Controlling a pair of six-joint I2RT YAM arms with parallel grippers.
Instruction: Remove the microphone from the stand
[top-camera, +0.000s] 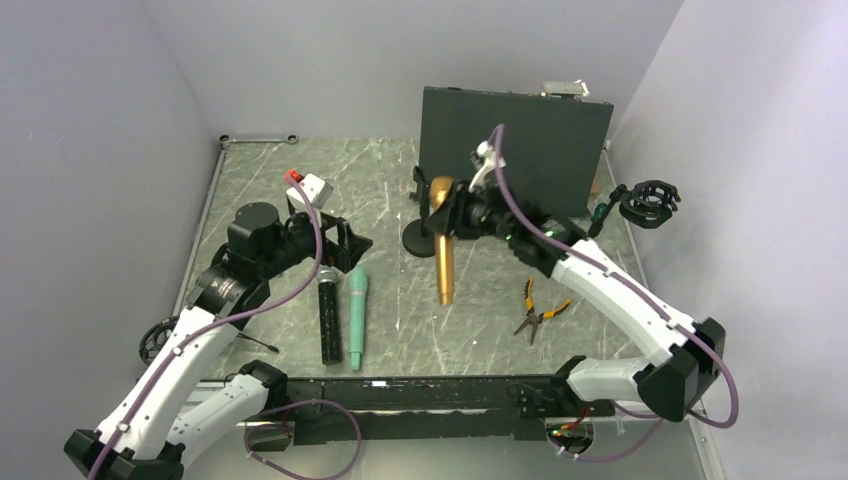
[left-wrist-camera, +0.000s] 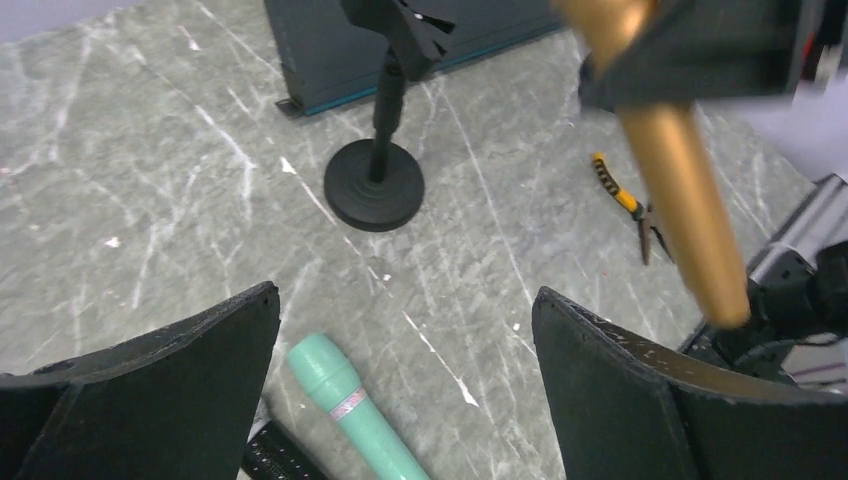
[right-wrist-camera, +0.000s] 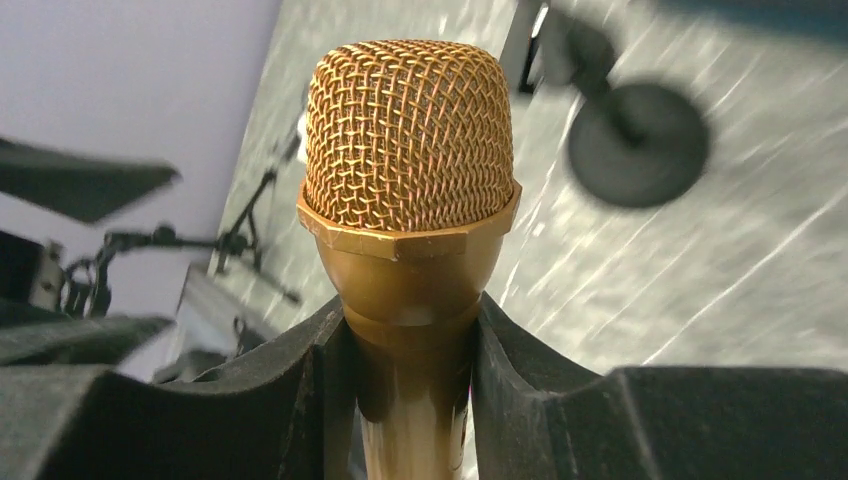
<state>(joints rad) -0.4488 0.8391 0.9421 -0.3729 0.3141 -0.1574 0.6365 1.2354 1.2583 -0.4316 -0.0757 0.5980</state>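
Note:
I will move my right gripper back and down next and lay the gold microphone (top-camera: 444, 250) beside the green microphone (left-wrist-camera: 340, 400).
My right gripper (top-camera: 452, 212) is shut on the gold microphone (top-camera: 444, 250) just below its mesh head (right-wrist-camera: 408, 140) and holds it in the air, handle pointing toward the near edge. The microphone is apart from the black stand (top-camera: 422, 232), whose round base (left-wrist-camera: 374, 186) sits on the table in front of the dark panel. In the left wrist view the gold handle (left-wrist-camera: 688, 210) hangs at the upper right. My left gripper (left-wrist-camera: 405, 330) is open and empty above the head of a green microphone (left-wrist-camera: 340, 400).
A green microphone (top-camera: 356, 315) and a black microphone (top-camera: 329, 320) lie side by side at the near left. Yellow-handled pliers (top-camera: 535, 308) lie at the near right. A dark panel (top-camera: 515, 150) stands at the back. A black shock mount (top-camera: 648, 203) sits far right.

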